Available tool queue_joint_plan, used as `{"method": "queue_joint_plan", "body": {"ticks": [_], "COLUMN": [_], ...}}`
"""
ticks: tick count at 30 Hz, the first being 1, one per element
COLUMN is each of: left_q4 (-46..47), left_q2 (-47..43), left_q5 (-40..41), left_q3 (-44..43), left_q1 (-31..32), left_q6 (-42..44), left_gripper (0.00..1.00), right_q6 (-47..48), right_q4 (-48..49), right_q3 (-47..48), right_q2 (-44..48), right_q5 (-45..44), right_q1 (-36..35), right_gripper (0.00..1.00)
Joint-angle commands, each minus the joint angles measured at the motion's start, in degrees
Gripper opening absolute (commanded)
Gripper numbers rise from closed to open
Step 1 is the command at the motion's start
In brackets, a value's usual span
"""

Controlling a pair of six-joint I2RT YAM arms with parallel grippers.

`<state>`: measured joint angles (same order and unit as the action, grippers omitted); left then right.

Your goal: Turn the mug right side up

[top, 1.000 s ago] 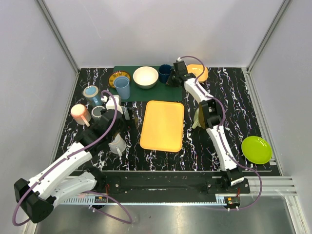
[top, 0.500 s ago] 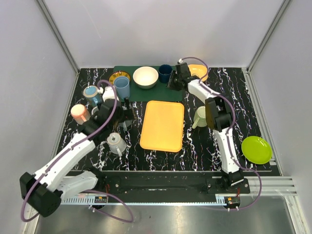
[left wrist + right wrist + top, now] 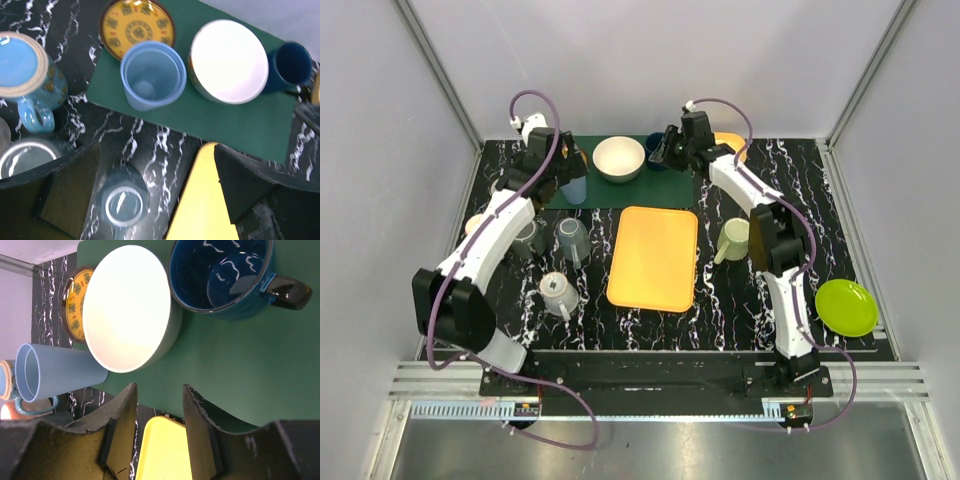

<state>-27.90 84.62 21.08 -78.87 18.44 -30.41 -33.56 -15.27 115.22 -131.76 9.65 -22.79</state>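
My left gripper will move down onto the light blue cup's rim [image 3: 123, 74] at the side away from the white bowl, because one finger fits into the cup's opening.
The navy blue mug [image 3: 220, 275] stands mouth up on the green mat [image 3: 240, 355], with its handle out to one side. It also shows at the right edge of the left wrist view, navy mug [image 3: 292, 65]. From above it is mostly hidden under my right gripper [image 3: 665, 152]. The right gripper [image 3: 158, 395] is open and empty, and hovers over the mat's edge short of the mug. My left gripper [image 3: 560, 168] hangs high at the back left. The left gripper [image 3: 157, 150] is wide open, with nothing between its fingers.
A white bowl [image 3: 618, 158], light blue cup [image 3: 572, 185] and patterned saucer [image 3: 137, 27] share the mat. A yellow tray [image 3: 653, 257] lies mid-table. A dark grey mug [image 3: 572, 240], white mug [image 3: 557, 293], teal mug [image 3: 25, 75], pale green mug [image 3: 735, 240] and lime plate [image 3: 846, 307] stand around.
My right gripper opened and lifted off beside the navy mug. My left arm swung from the middle left of the table up to the back left, still open.
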Motion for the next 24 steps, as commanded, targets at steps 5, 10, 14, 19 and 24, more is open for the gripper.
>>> {"method": "queue_joint_plan", "body": {"ticks": [5, 10, 14, 19, 24], "left_q4": [-5.67, -8.66, -9.19, -9.36, -9.63], "left_q2": [14.59, 22.33, 27.69, 32.09, 35.52], "left_q5": [-6.75, -6.75, -8.77, -9.48, -11.15], "left_q3": [-13.4, -21.31, -23.96, -25.98, -28.44], "left_q1": [-8.59, -11.14, -12.55, -13.95, -14.13], "left_q6": [-1.49, 0.18, 0.96, 0.88, 1.06], "left_gripper": [0.95, 0.91, 0.89, 0.83, 0.67], "right_q6": [0.25, -0.72, -0.1, 1.22, 3.06], "right_q4": [0.76, 4.71, 5.86, 3.41, 0.16], "right_q3": [-2.69, -13.25, -23.25, -30.57, -36.2], "right_q2": [7.04, 17.65, 25.75, 36.37, 46.22], "right_q5": [-0.94, -4.01, -6.22, -8.42, -10.95], "right_q1": [-2.35, -5.16, -6.83, -6.83, -6.75], "right_gripper": [0.48, 0.47, 0.48, 0.48, 0.49]}}
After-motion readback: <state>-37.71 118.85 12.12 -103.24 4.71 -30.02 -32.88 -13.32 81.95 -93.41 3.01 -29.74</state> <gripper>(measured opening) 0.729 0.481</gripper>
